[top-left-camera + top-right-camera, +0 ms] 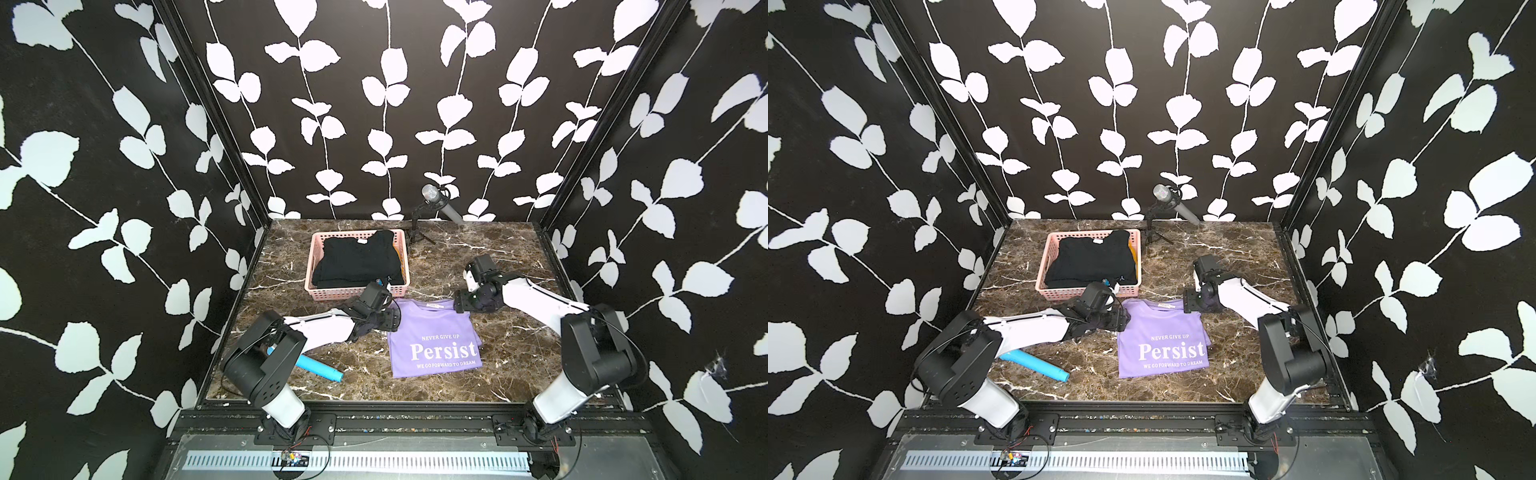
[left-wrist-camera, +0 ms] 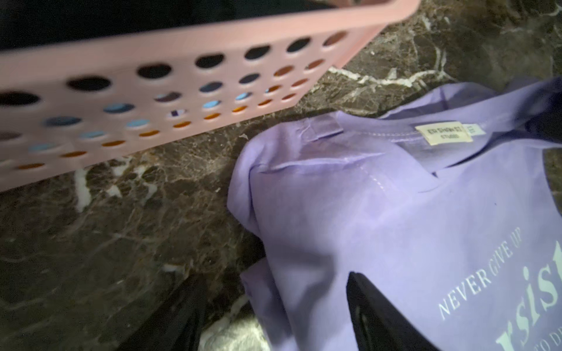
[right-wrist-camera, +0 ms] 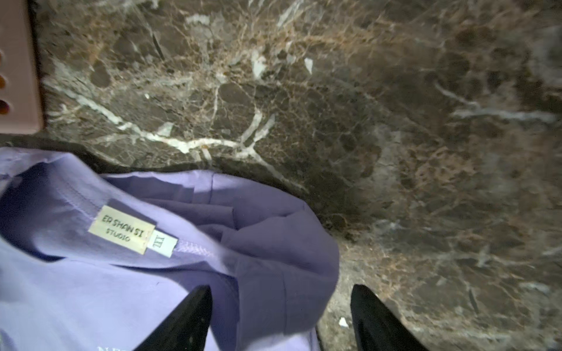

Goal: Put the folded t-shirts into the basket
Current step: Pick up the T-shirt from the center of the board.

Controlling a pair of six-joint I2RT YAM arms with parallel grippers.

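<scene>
The folded cloth lies below my right gripper, between its open fingers, so I need to lower it next onto the shirt's collar-end corner away from the basket and close.
The pink basket (image 1: 332, 294) (image 2: 182, 39) stands at the table's back left. A folded black t-shirt (image 1: 357, 257) lies on top in it, with a yellow edge (image 1: 1133, 251) showing beside it. Just in front of the basket, the lavender "Persist" t-shirt (image 1: 436, 345) (image 2: 395, 212) (image 3: 91, 288) lies folded on the table. My left gripper (image 1: 390, 322) (image 2: 279, 307) is open and straddles the shirt's left collar-end corner. My right gripper (image 1: 459, 305) (image 3: 281, 310) is open and straddles the right collar-end corner. In each, one finger is over the cloth and one over the marble.
A light blue tube (image 1: 316, 368) lies on the brown marble table (image 1: 478, 257) at the front left, partly under my left arm. At the back, right of the basket, a microphone (image 1: 432, 199) stands on a small tripod. Patterned walls close in three sides.
</scene>
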